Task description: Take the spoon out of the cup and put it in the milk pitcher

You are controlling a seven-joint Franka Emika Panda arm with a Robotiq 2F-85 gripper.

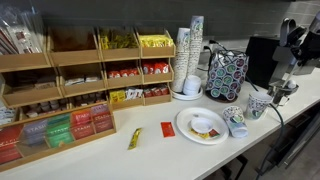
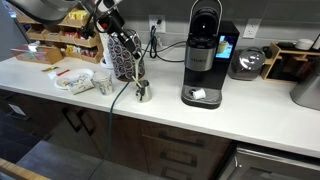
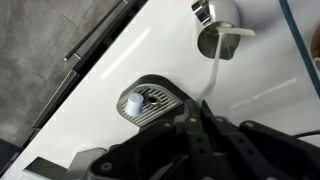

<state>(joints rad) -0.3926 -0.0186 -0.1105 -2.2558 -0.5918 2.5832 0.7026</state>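
The robot will ease its gripper down a little and let go of the spoon's handle, since the silver milk pitcher's opening (image 2: 143, 86) (image 3: 217, 42) is below the gripper and the spoon's far end reaches in.
My gripper (image 3: 192, 112) is shut on the thin handle of the spoon (image 3: 214, 70). The spoon's far end reaches into the silver milk pitcher (image 3: 222, 38) below. In an exterior view the gripper (image 2: 135, 54) hangs right above the pitcher (image 2: 143, 92), which stands on the white counter left of the coffee machine. The small cup with the bluish-green pattern (image 1: 236, 122) lies on its side beside the white plate, apart from the gripper, with no spoon visible in it. In that same view the gripper (image 1: 301, 61) is at the far right, over the pitcher (image 1: 279, 94).
A whiter, wide-rimmed cup (image 1: 258, 104) stands between the patterned cup and the pitcher. The plate (image 1: 190, 130) holds food. A black coffee machine (image 2: 205, 55) stands close by, its drip tray (image 3: 152, 102) holding a small white pod. A pod carousel (image 1: 226, 72) and tea-box shelves (image 1: 60, 90) stand behind.
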